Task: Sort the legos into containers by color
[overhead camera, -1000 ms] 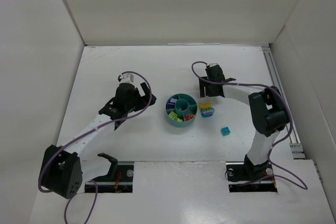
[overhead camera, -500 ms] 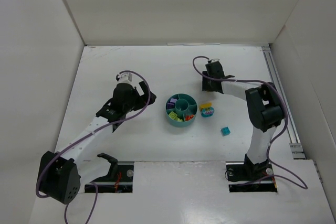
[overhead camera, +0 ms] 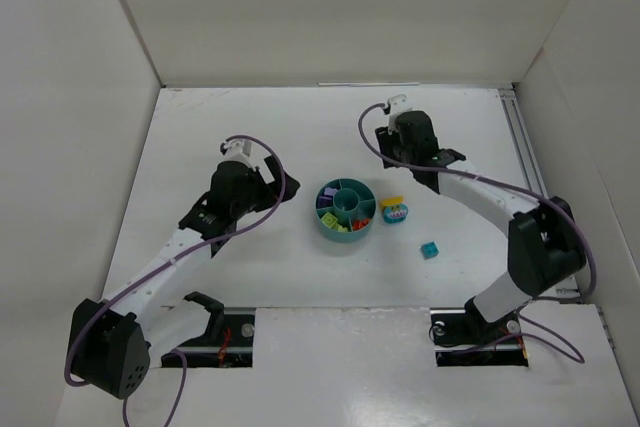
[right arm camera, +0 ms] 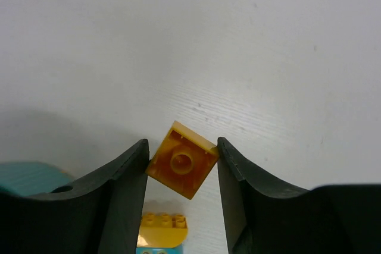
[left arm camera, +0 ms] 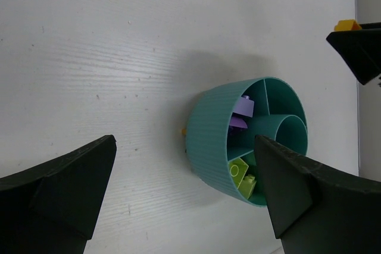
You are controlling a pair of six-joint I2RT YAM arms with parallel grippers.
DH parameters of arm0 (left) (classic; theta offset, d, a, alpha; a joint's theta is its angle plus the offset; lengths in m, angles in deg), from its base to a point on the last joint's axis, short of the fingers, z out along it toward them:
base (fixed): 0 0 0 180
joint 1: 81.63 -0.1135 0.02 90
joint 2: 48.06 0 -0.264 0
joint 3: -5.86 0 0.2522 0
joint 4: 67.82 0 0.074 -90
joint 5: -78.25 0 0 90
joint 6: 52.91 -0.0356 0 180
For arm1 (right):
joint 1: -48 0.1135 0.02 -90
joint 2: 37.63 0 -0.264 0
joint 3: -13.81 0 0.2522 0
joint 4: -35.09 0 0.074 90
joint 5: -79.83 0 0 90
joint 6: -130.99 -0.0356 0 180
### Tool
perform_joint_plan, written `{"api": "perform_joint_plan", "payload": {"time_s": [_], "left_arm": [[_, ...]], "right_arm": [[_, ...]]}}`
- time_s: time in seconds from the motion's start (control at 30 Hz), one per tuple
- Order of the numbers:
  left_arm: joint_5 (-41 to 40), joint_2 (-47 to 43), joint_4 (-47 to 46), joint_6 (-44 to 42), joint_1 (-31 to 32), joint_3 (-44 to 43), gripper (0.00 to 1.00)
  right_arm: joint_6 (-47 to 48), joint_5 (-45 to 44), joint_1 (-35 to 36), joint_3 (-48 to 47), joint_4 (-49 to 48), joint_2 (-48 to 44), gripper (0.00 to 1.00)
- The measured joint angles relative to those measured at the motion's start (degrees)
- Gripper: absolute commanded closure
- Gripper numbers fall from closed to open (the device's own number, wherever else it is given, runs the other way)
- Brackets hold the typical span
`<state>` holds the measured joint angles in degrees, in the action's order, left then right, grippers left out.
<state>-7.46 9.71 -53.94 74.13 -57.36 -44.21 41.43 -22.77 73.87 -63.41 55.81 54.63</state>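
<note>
My right gripper moves back and over the dish's wedge between the purple [left arm camera: 243, 108] and red bricks next. It releases the orange brick there, since that wedge looks empty.
The round teal dish [overhead camera: 325, 224] stands mid-table with purple [left arm camera: 243, 108], yellow-green [left arm camera: 241, 173] and other bricks in its wedges. My right gripper [right arm camera: 182, 147] is shut on an orange brick [right arm camera: 182, 162], held underside up above the table, behind and right of the dish [right arm camera: 30, 176]. In the top view it [overhead camera: 404, 137] hangs behind the loose bricks. My left gripper [left arm camera: 183, 147] is open and empty, to the left of the dish [left arm camera: 208, 135]. The orange brick also shows in the left wrist view [left arm camera: 347, 25].
A yellow brick [overhead camera: 391, 202] on a teal-and-purple piece [overhead camera: 396, 214] lies right of the dish; it shows below the right fingers [right arm camera: 162, 229]. A teal brick [overhead camera: 430, 249] lies nearer the front right. A tiny orange bit [left arm camera: 184, 129] sits against the dish's left wall. White walls enclose the table.
My right arm's elbow has swung out to the right and the gripper has shifted slightly back. My left arm has shifted a little to the left.
</note>
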Motion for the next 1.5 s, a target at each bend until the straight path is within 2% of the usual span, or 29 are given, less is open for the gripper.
{"api": "perform_joint_plan", "payload": {"time_s": [0.17,0.47,1.03,1.2,1.5], "left_arm": [[1.18,-0.11,-0.55,-0.59,0.0,0.22,0.0],[2.14,-0.11,-1.2,-0.76,0.0,0.24,0.0],[2.82,-0.11,-1.22,-0.79,0.0,0.35,0.0],[2.91,-0.22,-1.2,-0.79,0.0,0.37,0.0],[3.23,-0.55,-1.22,-0.79,0.0,0.55,0.0]], "right_arm": [[5.25,7.19,2.78,2.32,-2.93,-6.36,0.53],[6.82,12.68,9.53,5.42,-3.23,-6.84,0.51],[5.64,14.03,12.37,7.5,-3.8,-6.82,0.47],[5.09,14.08,12.37,8.0,-4.04,-6.84,0.37],[4.07,14.84,12.44,8.5,-4.0,-8.48,0.35]]}}
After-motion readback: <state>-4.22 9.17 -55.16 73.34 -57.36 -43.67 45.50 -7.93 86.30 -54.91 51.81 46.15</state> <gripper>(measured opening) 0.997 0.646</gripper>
